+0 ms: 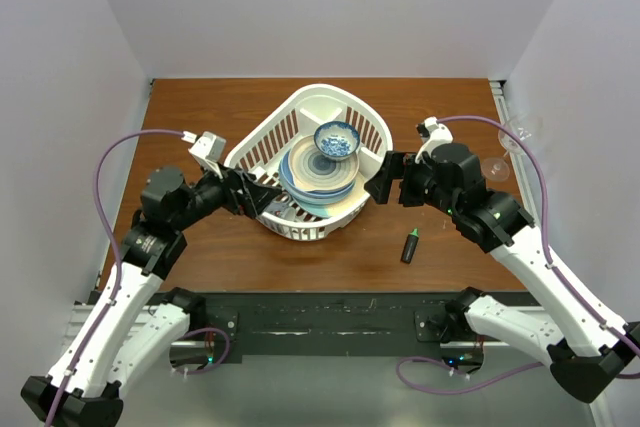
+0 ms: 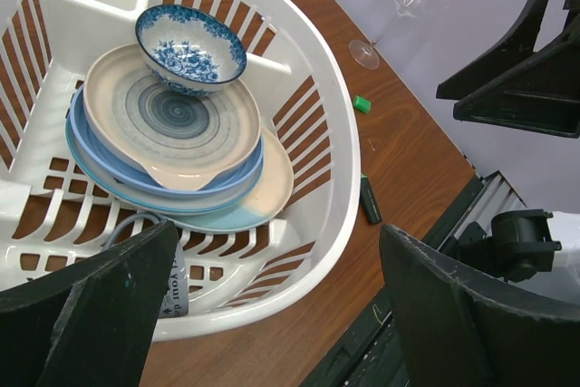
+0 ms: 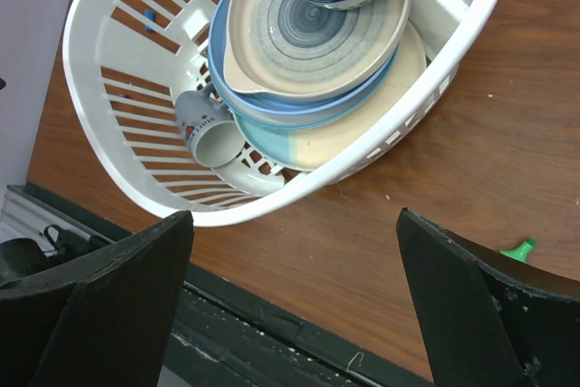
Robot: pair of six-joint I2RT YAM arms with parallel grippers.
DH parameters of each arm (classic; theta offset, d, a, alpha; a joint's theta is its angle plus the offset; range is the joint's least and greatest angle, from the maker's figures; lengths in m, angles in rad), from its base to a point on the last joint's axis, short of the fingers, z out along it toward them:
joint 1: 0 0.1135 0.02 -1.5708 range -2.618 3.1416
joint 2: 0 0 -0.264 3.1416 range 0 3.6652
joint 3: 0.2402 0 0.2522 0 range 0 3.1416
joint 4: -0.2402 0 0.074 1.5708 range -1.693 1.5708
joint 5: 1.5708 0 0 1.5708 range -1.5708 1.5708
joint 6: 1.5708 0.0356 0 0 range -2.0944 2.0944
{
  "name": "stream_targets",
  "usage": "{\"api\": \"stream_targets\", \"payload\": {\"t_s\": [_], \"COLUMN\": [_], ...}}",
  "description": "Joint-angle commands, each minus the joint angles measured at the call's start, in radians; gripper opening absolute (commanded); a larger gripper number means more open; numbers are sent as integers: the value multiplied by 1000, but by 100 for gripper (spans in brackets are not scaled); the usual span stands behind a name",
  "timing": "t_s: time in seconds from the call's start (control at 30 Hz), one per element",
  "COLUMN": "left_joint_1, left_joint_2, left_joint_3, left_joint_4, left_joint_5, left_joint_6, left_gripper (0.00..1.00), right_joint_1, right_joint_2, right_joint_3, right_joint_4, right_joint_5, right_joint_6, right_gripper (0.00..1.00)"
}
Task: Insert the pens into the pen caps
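Observation:
The robot's right gripper isn't holding anything and next needs to swing outward and down, toward the right in the top view, onto the tabletop below it between basket (image 1: pixel 262 142) and wine glass.
A stubby black marker with a green end (image 1: pixel 409 246) lies on the brown table right of the white basket (image 1: pixel 262 142); it also shows in the left wrist view (image 2: pixel 370 198). A bright green cap (image 2: pixel 362 103) lies on the table beyond it. In the right wrist view a green piece (image 3: pixel 518 249) peeks out by the right-hand finger; I cannot tell if it is cap or marker end. My left gripper (image 1: pixel 268 197) is open and empty over the basket's near left rim. My right gripper (image 1: pixel 385 179) is open and empty at the basket's right side. Part of a thin white pen shows through the basket's slots in the right wrist view. A small red cap and a blue cap show through the slots there too.
The basket (image 2: pixel 340 133) holds stacked plates (image 1: pixel 318 179), a blue patterned bowl (image 1: pixel 337 139) and a grey mug (image 3: pixel 210 129). A wine glass (image 1: pixel 512 137) stands at the right wall. A black rail (image 1: pixel 330 309) runs along the table's near edge.

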Motion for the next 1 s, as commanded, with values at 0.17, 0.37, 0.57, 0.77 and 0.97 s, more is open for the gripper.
{"api": "stream_targets", "payload": {"t_s": [0.17, 0.37, 0.57, 0.77, 0.97], "left_joint_1": [-4, -4, -4, -4, -4], "left_joint_2": [-13, -21, -94, -177, -193], "left_joint_3": [-8, -28, -53, -72, -68], "left_joint_4": [11, 6, 0, -3, -18], "left_joint_5": [-79, -222, -346, -412, -440], "left_joint_6": [82, 187, 209, 194, 192], "left_gripper": [98, 98, 97, 98, 98], "right_joint_1": [-1, -11, -172, -300, -352], "right_joint_2": [-27, 165, 457, 685, 887], "right_joint_3": [30, 215, 382, 506, 585], "right_joint_4": [56, 4, -13, 2, 59], "right_joint_5": [132, 417, 363, 350, 324], "right_joint_6": [-83, -285, -482, -597, -669], "right_gripper": [98, 91, 83, 64, 53]}}
